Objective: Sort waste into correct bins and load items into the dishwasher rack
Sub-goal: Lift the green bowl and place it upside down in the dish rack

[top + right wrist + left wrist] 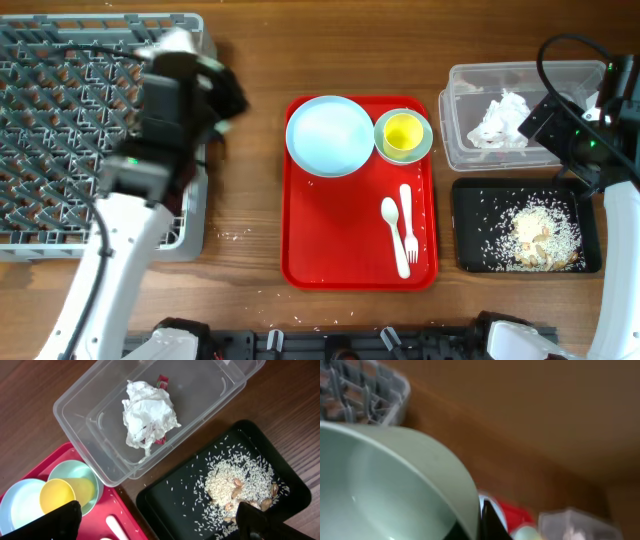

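The rack's far wires stand empty, so my left gripper will next swing to the left in the overhead view, lower the bowl (385, 485) between them and release it.
My left gripper (222, 100) hovers over the right edge of the grey dishwasher rack (60, 120), shut on a pale green bowl (385, 485); the arm hides the bowl in the overhead view. My right gripper (157, 522) is open and empty above the clear tub (75, 415) and the black tray (165, 505). The tub holds crumpled tissue (147, 417) and a red wrapper (162, 381). Rice and scraps (240, 480) lie on the black tray. The plate (329, 135), the bowl (426, 145) with the yellow cup (403, 133), the spoon (392, 228) and the fork (408, 222) sit on the red tray (300, 250).
Loose rice grains lie on the wooden table (240, 235) near the rack's front right corner and on the red tray. The tub and black tray stand one behind the other at the table's right, close to the red tray's right edge.
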### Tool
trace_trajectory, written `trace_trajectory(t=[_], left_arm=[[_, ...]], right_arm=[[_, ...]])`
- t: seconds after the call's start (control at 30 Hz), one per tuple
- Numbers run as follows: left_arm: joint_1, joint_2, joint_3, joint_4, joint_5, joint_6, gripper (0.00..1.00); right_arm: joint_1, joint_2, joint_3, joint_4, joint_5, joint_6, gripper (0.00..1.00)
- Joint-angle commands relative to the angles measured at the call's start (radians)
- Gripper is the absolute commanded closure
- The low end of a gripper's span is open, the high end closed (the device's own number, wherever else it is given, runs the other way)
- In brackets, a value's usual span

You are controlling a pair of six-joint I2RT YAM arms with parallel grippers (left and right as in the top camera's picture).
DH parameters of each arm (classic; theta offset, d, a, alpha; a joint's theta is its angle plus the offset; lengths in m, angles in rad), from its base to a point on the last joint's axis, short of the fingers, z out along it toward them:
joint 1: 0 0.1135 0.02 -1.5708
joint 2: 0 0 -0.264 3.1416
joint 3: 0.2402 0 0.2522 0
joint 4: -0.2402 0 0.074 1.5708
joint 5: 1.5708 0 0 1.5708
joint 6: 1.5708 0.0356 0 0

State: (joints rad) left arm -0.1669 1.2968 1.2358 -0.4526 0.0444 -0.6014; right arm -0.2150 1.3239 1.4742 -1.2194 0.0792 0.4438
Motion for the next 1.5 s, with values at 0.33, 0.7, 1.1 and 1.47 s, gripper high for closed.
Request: trace_trajectory(t=[0.33, 0.7, 1.1, 1.47], left_arm=[[0.458, 0.444, 0.014, 0.692, 0.715, 0.122, 0.96], [0.626, 0.556, 0.014, 0.765, 0.74, 0.12, 0.96], [0.697, 0.696, 0.014, 0.986, 0.785, -0.043, 0.96], [0.761, 0.718, 0.014, 0.927, 0.821, -0.043, 0.96]], right_arm=[[0.0, -0.005, 0.011, 0.003, -0.005, 0.004, 0.0], [0.0, -0.005, 0.011, 0.003, -0.005, 0.004, 0.0], [0.0, -0.005, 0.011, 0.003, -0.005, 0.004, 0.0], [0.0, -0.005, 0.011, 0.003, -0.005, 0.004, 0.0]])
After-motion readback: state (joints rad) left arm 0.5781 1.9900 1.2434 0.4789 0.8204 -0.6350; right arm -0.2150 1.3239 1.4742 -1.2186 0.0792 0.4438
